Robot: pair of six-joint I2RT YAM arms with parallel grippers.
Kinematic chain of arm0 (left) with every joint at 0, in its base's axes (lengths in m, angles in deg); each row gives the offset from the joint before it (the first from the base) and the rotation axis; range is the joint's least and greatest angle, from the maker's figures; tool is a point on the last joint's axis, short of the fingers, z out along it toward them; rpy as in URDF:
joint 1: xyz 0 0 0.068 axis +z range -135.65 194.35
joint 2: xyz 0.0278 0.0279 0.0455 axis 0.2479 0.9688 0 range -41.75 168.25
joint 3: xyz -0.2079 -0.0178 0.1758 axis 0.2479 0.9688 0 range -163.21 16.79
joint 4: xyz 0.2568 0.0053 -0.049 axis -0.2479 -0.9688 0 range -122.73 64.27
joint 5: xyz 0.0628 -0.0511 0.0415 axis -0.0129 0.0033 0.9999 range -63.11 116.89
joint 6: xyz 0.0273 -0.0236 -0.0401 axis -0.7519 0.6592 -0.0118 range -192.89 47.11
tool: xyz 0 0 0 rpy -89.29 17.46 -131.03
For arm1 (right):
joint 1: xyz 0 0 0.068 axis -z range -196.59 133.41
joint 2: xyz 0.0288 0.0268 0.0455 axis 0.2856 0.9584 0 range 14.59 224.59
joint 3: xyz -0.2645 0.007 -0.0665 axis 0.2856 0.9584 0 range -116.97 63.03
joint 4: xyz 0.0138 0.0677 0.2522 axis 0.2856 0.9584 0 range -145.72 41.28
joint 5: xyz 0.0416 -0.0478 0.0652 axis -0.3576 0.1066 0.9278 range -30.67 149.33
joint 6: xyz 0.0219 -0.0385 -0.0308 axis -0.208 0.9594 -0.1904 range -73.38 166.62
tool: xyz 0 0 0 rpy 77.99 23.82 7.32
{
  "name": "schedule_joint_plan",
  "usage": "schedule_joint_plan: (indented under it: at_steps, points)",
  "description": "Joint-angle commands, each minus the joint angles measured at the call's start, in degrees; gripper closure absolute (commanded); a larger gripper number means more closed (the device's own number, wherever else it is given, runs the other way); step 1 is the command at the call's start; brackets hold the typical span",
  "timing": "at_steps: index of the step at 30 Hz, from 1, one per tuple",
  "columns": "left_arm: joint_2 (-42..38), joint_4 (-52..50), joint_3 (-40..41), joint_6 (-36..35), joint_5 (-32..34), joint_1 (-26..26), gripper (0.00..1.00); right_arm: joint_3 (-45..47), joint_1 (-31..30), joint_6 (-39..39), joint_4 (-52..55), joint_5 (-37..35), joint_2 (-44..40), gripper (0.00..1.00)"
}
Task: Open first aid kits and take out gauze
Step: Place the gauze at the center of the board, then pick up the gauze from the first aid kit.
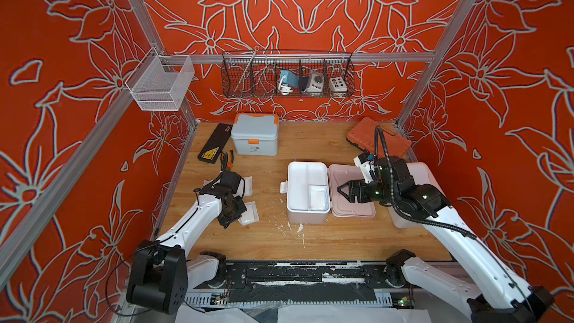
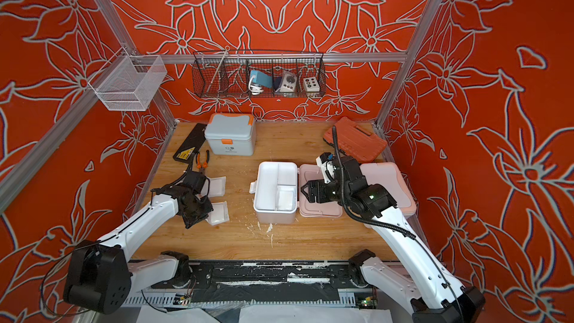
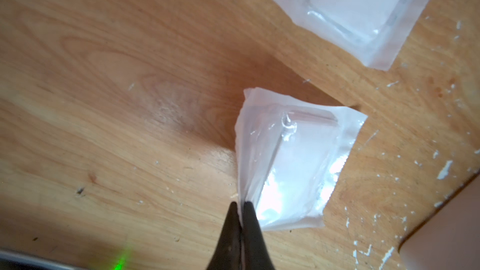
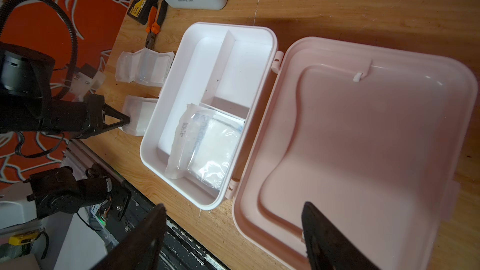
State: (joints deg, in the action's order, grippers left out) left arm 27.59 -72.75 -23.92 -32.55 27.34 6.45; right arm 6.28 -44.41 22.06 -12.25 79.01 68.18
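Observation:
A gap still separates the packets. My left gripper will next slide the gauze packet outward onto the bare wood (image 1: 246,198) (image 3: 319,69) beside the other packet and release its edge.
A white first aid kit (image 1: 293,187) stands open mid-table, its pink lid (image 1: 352,209) laid flat to the right. One gauze packet (image 4: 207,144) lies in its near compartment. My right gripper (image 4: 235,205) hangs open above the lid, holding nothing. My left gripper (image 3: 241,205) is shut on the edge of a gauze packet (image 3: 293,162) at the table's left. Another packet (image 3: 355,9) lies flat beyond it. A blue-grey kit (image 1: 254,134) with orange trim stands closed at the back. A pale pink kit (image 1: 419,175) sits partly hidden under my right arm.
A flat black case (image 1: 214,144) and orange-handled pliers (image 1: 228,160) lie at the back left. An orange-red tool case (image 1: 379,138) sits at the back right. A black wire basket (image 1: 289,76) and a white one (image 1: 161,83) hang on the frame.

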Motion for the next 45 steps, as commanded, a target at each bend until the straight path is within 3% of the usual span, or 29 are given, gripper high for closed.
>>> schedule_joint_plan:
  at_steps: [1,6,17,20,22,26,29,32,34,36,42,45]
  points:
    - [1.6,-1.9,-1.8,0.4,3.2,0.5,1.0,0.2,-0.2,0.2,-0.5,0.6,-0.1,0.18]
    - [1.8,-1.5,-2.6,0.4,3.5,0.8,1.0,0.1,-0.2,0.3,-0.6,0.9,0.2,0.18]
    - [3.8,-2.4,-5.7,-0.2,5.6,0.9,0.85,-0.2,-0.2,0.6,-0.4,1.0,0.6,0.18]
    - [3.6,-2.8,-6.9,-0.4,6.4,0.9,0.73,-0.2,-0.2,0.6,-0.2,0.7,0.5,0.18]
    - [3.4,-3.7,-8.2,-0.8,7.6,0.9,0.57,-0.3,-0.2,0.7,-0.1,0.7,0.3,0.18]
    - [1.0,-5.0,-11.2,-2.4,8.9,0.8,0.44,0.0,-0.2,0.7,-0.1,0.5,0.0,0.18]
    - [-2.9,-4.1,-12.8,-4.9,5.5,0.3,0.31,0.1,-0.2,0.4,-0.3,0.5,0.2,0.18]
    - [-6.7,-3.5,-15.6,-6.8,2.3,-3.1,0.19,-0.1,-0.2,0.4,-0.3,0.3,0.4,0.18]
    - [-8.8,-2.8,-18.0,-7.2,1.1,-8.0,0.09,-0.4,-0.2,0.4,0.0,-0.1,0.6,0.18]
    - [-10.0,-1.6,-20.0,-6.0,0.1,-13.3,0.05,-0.8,-0.2,0.5,0.5,-0.3,0.9,0.18]
    - [-7.4,0.9,-24.8,-3.1,-3.1,-26.2,0.09,-0.9,-0.2,0.2,1.0,-1.5,0.9,0.18]
    - [-3.9,1.0,-27.6,-2.4,-2.6,-31.2,0.16,-0.7,-0.2,0.1,1.3,-1.9,0.6,0.18]
